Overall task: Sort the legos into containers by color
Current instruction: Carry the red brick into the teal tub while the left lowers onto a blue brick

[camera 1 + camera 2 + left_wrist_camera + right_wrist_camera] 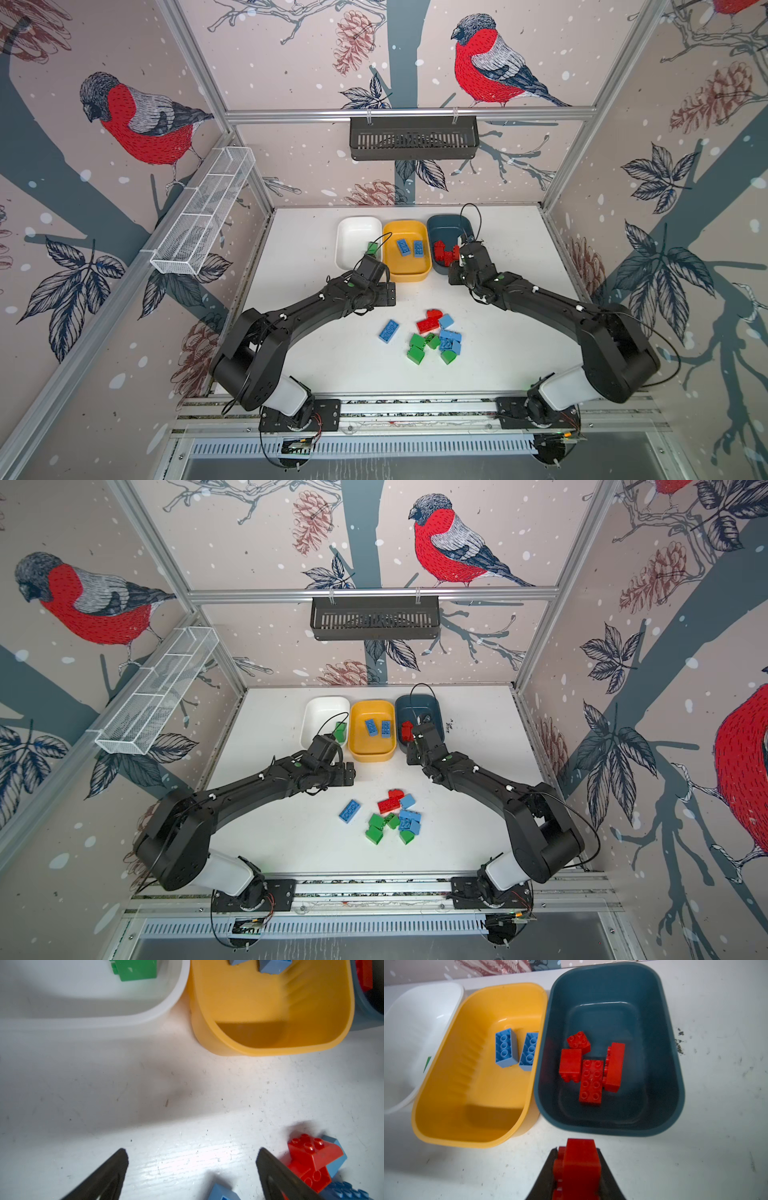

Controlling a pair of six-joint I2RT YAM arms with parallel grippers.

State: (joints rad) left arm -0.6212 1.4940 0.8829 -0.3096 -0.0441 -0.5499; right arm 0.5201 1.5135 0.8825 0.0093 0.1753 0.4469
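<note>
My left gripper will next move its open fingers back and down to either side of the single blue lego (pixel 389 331) (pixel 222 1193), which lies apart from the pile, below and back of the gripper.
The three containers stand in a row at the back of the table: a white tub (pixel 353 232) with a green lego (pixel 372 248), a yellow tub (pixel 405 272) with two blue legos (pixel 505 1049), and a teal tub (pixel 643 1064) with several red legos (pixel 591 1080). My right gripper (pixel 577 1151) is shut on a red lego (pixel 580 1163), just in front of the teal tub's near rim. My left gripper (pixel 191 1153) is open and empty above bare table, in front of the white and yellow tubs. A loose pile of red, blue and green legos (pixel 434 336) lies mid-table.
A single blue lego (pixel 389 331) lies left of the pile. A black slotted basket (pixel 413 137) hangs on the back wall and a white mesh basket (pixel 203 212) on the left wall. Both arms reach in from the front rail.
</note>
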